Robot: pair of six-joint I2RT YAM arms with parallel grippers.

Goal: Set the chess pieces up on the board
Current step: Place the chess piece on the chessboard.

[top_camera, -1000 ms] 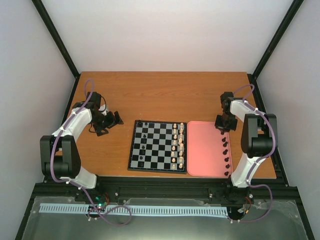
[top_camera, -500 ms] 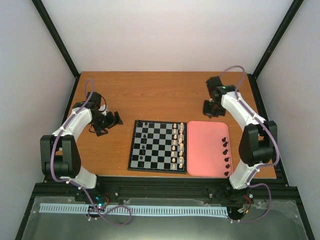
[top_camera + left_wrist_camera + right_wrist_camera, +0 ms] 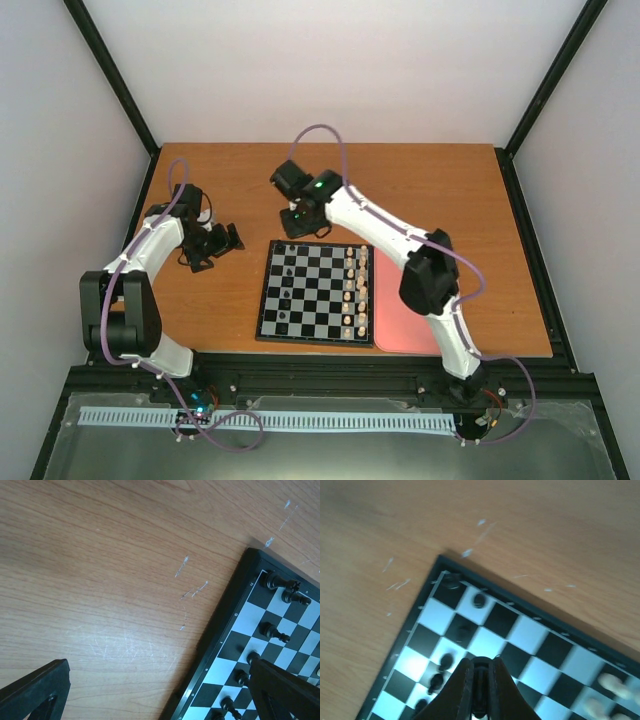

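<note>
My right gripper goes down and across to the empty white square (image 3: pixel 278 259) (image 3: pixel 436 616) by the corner chess piece next. That square lies below it and leftward in the top view.
The board (image 3: pixel 262 300) lies mid-table, with black chess pieces (image 3: pixel 284 298) standing along its left columns. My right gripper (image 3: pixel 300 222) hovers over the board's far left corner. In the right wrist view the right gripper (image 3: pixel 481 669) is shut on a small black chess piece (image 3: pixel 481 686), above the board's (image 3: pixel 422 602) squares. Other black pieces (image 3: pixel 479 600) stand below it. My left gripper (image 3: pixel 221 250) rests left of the board, open and holding nothing. Its view shows the board's rim (image 3: pixel 225 625) and black pieces (image 3: pixel 275 630) between its spread fingers (image 3: pixel 35 692).
Cream-white pieces (image 3: pixel 355 290) fill the board's two right columns. A pink tray (image 3: pixel 386 300) lies against the board's right side, largely covered by my right arm (image 3: pixel 430 275). Bare wooden table (image 3: pixel 420 190) runs behind the board.
My right arm has swung from over the pink tray at the right, across the back of the table, to the board's far left corner. The left arm has not moved.
</note>
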